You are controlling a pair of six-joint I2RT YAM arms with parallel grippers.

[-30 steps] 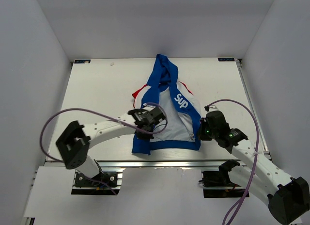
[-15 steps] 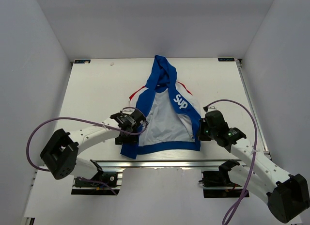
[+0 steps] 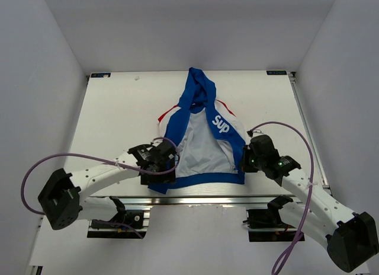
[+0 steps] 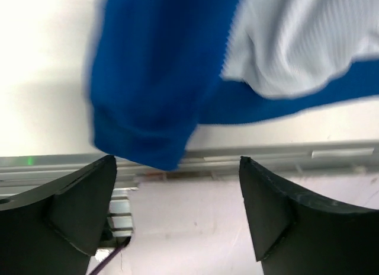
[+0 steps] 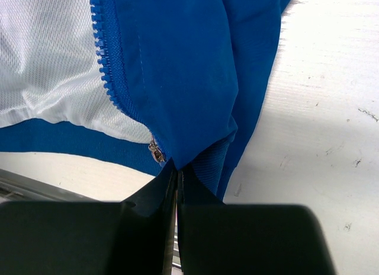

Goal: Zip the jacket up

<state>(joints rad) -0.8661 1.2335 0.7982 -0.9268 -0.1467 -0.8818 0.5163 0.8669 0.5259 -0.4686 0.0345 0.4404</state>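
Note:
I should lower my left gripper next onto the jacket's hem corner (image 3: 159,188) (image 4: 168,158) by the front bar, with my open fingers on both sides of it, because it still lies beyond the empty fingers.
The blue jacket (image 3: 201,147) lies unzipped on the table, hood to the far side, white lining up and "Sup" on its right front. My left gripper (image 3: 161,169) is open at the jacket's near-left hem corner. In the left wrist view the jacket (image 4: 154,79) hangs just beyond the left gripper (image 4: 177,160), with nothing between the fingers. My right gripper (image 3: 243,162) is shut on the jacket's near-right hem corner. The right wrist view has the right gripper (image 5: 176,171) pinching blue fabric of the jacket (image 5: 177,67), next to the zipper slider (image 5: 156,152) and blue teeth (image 5: 103,56).
The table's aluminium front rail (image 3: 195,200) runs just below the hem and also crosses the left wrist view as the rail (image 4: 284,153). Purple cables (image 3: 89,162) loop off both arms. White walls enclose the table on three sides.
My left gripper has opened and let go of the jacket's left front, moving left and toward the near edge. That front now lies spread further left. The right gripper has stayed put.

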